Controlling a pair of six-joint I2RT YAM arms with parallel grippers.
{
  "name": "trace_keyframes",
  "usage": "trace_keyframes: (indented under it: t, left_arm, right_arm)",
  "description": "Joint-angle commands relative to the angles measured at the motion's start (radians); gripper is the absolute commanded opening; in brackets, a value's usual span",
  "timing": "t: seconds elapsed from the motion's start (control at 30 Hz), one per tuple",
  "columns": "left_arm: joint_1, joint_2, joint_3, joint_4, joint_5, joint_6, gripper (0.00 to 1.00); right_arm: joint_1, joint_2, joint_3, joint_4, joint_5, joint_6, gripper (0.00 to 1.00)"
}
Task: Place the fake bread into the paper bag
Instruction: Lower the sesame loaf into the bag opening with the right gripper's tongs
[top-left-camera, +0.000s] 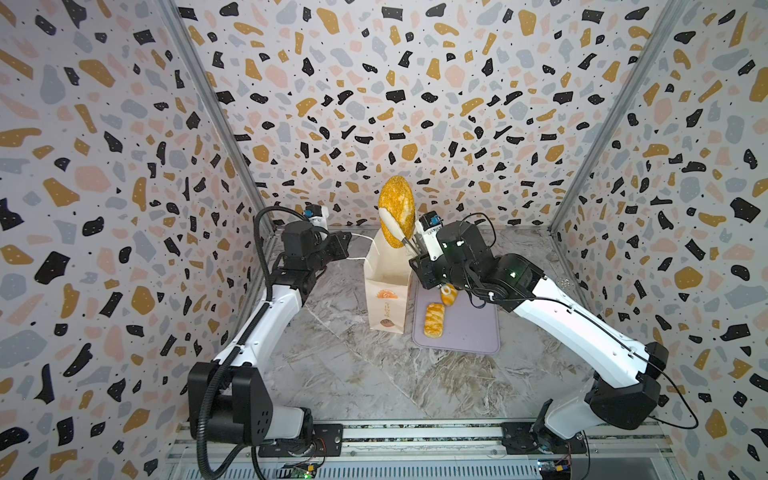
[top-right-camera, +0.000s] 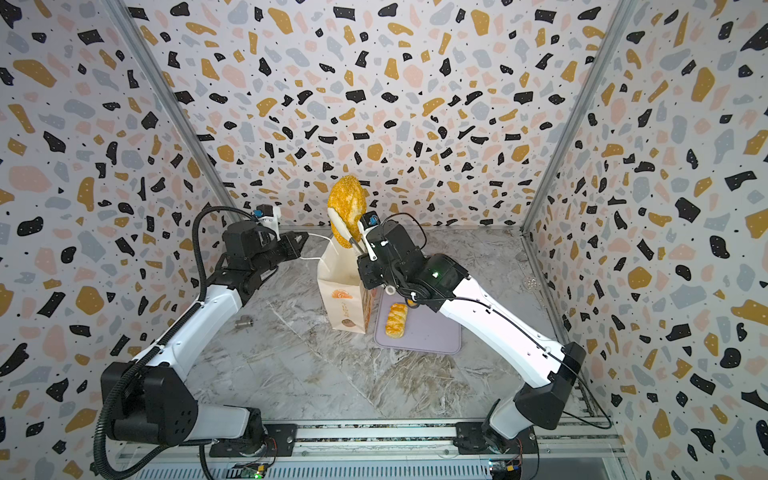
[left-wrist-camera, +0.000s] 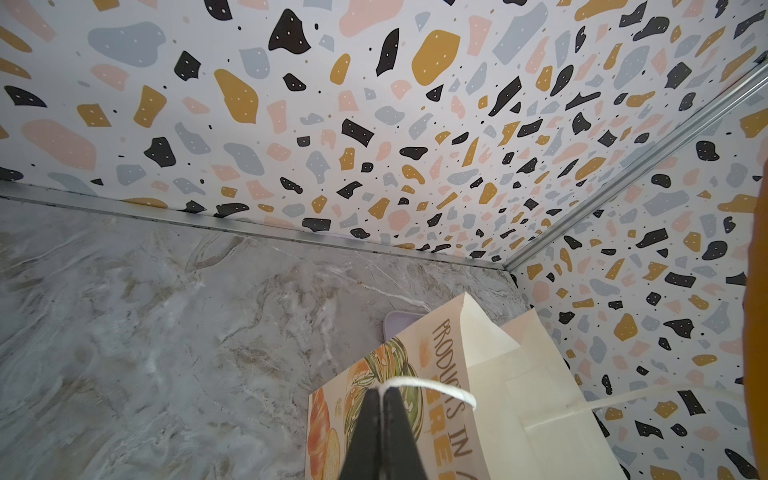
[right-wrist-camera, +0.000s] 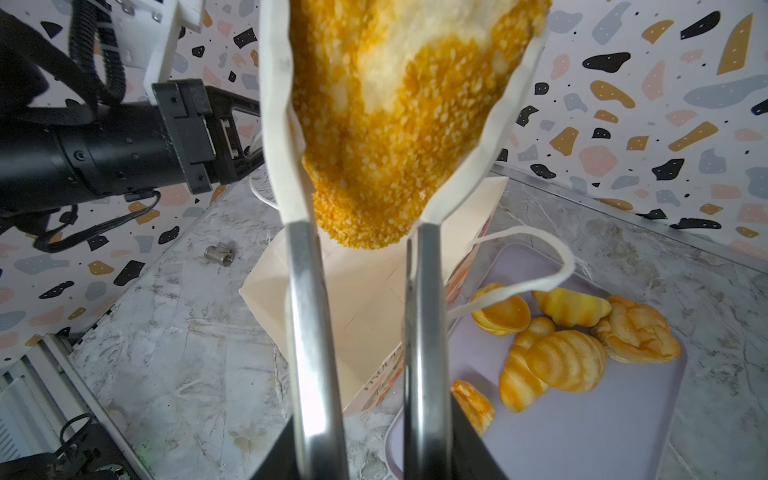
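Note:
The loaf's lower tip already hangs just over the bag's opening (top-left-camera: 388, 263) (right-wrist-camera: 364, 284), so the robot's right gripper needs to go down into that opening next and let go of the loaf.
The cream paper bag (top-left-camera: 384, 291) (top-right-camera: 341, 291) stands open on the marble table. My left gripper (top-left-camera: 348, 237) (top-right-camera: 305, 237) (left-wrist-camera: 380, 390) is shut on its white string handle (left-wrist-camera: 432, 386) and holds it out to the left. My right gripper (top-left-camera: 395, 220) (top-right-camera: 345, 216) (right-wrist-camera: 403, 62) is shut on the large seeded loaf (top-left-camera: 397, 203) (top-right-camera: 347, 199) (right-wrist-camera: 386, 137), pinched between white pads (right-wrist-camera: 276, 104). The loaf stands upright, its lower tip just over the bag's mouth (right-wrist-camera: 365, 282). Several smaller fake breads (right-wrist-camera: 565, 359) lie on the lilac tray (top-left-camera: 469, 332) (top-right-camera: 432, 332) (right-wrist-camera: 582, 436), among them a plaited pastry (top-left-camera: 434, 319) (top-right-camera: 395, 319).
The tray lies right beside the bag, partly under my right arm. A small metal cylinder (top-right-camera: 244, 322) (right-wrist-camera: 219, 253) lies on the table to the left. Terrazzo-patterned walls close in the back and both sides, and a metal rail (top-left-camera: 415, 436) runs along the front.

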Motion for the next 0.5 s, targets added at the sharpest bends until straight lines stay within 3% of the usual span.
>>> trace_keyframes:
  t: [0.0,0.47]
  left_arm:
    - [-0.004,-0.017,-0.005,0.022,0.019,0.013,0.00]
    - [-0.004,-0.018,-0.005,0.021,0.020,0.012,0.00]
  right_arm:
    - [0.011,-0.019,-0.006,0.074,0.013,0.012,0.33]
    - [0.027,-0.020,-0.068,0.075,0.018,0.032,0.35]
